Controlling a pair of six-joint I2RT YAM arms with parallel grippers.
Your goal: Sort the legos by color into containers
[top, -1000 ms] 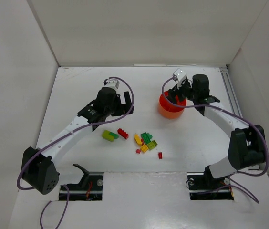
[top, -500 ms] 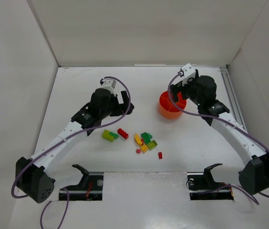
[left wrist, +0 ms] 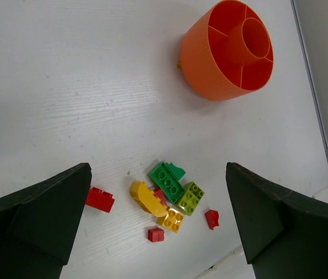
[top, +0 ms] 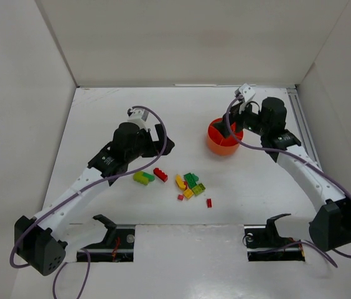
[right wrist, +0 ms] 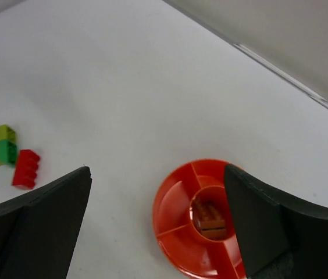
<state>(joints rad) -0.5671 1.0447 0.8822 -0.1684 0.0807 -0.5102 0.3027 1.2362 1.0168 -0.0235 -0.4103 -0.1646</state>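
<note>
I need to move my right gripper back from the dish [top: 216, 147] and down over the small red brick nearest the bar [top: 209, 203] next, because the brick is below and back of the gripper.
The orange dish [top: 216, 147] stands right of centre, and a brown brick [right wrist: 211, 218] lies in its central cup. My right gripper [top: 230, 126] hovers over the dish [right wrist: 159, 204], open, nothing between its fingers. Loose legos lie near the front: a red brick [top: 160, 174], a lime-and-green piece [top: 142, 177], a yellow curved one [top: 180, 182], a green one [top: 191, 179], and small red ones [top: 208, 202]. My left gripper [top: 163, 142] hangs open behind and above the pile; in the left wrist view the green brick [left wrist: 167, 180] and yellow curved brick [left wrist: 146, 199] show between its fingers [left wrist: 42, 221].
White walls close in the table [top: 101, 124] on three sides. A rail [top: 301, 124] runs along the right edge. The arm bases and two black stands [top: 107, 225] sit at the near edge. The dish [left wrist: 202, 61] is well apart from the pile.
My right gripper has opened and drawn up and back from the dish. My left arm has shifted slightly nearer and to the left, still open.
</note>
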